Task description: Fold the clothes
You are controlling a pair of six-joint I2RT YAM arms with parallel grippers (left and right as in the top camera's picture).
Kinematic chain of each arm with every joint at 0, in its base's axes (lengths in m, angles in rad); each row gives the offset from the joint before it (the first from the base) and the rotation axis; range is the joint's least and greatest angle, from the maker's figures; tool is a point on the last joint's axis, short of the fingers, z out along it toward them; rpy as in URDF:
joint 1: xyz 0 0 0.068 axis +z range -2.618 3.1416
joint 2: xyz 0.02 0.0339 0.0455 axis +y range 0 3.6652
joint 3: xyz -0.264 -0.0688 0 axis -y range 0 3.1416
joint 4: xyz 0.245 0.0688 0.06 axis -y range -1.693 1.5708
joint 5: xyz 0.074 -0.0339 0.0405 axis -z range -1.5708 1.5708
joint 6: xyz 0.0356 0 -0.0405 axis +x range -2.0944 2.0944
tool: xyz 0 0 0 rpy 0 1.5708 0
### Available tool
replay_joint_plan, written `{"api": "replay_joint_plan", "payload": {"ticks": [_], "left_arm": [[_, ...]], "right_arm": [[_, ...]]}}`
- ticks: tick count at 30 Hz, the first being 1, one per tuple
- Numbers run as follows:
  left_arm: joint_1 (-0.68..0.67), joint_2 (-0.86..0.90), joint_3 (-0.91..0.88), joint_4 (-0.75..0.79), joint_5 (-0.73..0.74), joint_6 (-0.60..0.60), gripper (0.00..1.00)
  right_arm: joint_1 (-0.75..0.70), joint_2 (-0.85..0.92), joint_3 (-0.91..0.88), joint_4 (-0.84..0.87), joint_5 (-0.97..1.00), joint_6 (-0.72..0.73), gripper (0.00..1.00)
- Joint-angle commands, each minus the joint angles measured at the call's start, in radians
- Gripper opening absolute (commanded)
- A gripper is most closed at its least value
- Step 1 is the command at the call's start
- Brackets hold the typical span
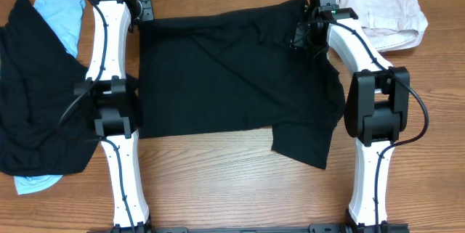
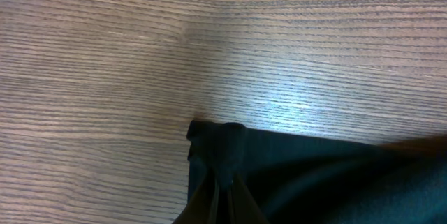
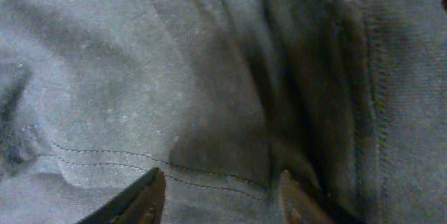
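Note:
My left gripper should go up, pull the garment's corner back and down onto the garment's edge by the heap, and let go. That edge is farther back than the gripper.
A black garment (image 1: pixel 232 73) lies spread across the middle of the table, with a flap hanging toward the front right. My left gripper (image 1: pixel 142 11) is at its far left corner. In the left wrist view the jaws (image 2: pixel 223 185) are shut on that black corner (image 2: pixel 218 140), which is held up above the wood. My right gripper (image 1: pixel 309 33) is over the garment's far right part. In the right wrist view its jaws (image 3: pixel 220 178) are open, just above wrinkled fabric with a stitched hem (image 3: pixel 209 98).
A heap of black fabric (image 1: pixel 29 102) lies at the left edge, with light-blue pieces behind it (image 1: pixel 62 15) and under its front (image 1: pixel 33 184). A beige garment (image 1: pixel 381 11) lies at the far right corner. Bare wood (image 1: pixel 232 182) runs along the front.

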Motion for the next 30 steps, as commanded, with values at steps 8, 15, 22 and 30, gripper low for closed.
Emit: {"api": "replay_joint_plan", "payload": {"ticks": [8,15,22,30], "left_arm": [[0.006,0.003,0.001,-0.007,-0.020,-0.010,0.04],[0.006,0.003,0.001,-0.015,-0.020,-0.010,0.04],[0.006,0.003,0.001,-0.015,-0.020,-0.010,0.04],[0.006,0.003,0.001,-0.018,-0.020,-0.010,0.04]], "right_arm": [[0.000,-0.021,0.000,0.006,-0.028,0.003,0.27],[-0.002,-0.021,0.000,0.003,-0.015,0.003,0.17],[-0.003,-0.021,-0.006,-0.001,0.037,0.002,0.17],[-0.003,-0.018,-0.034,0.022,0.039,0.002,0.22]]}}
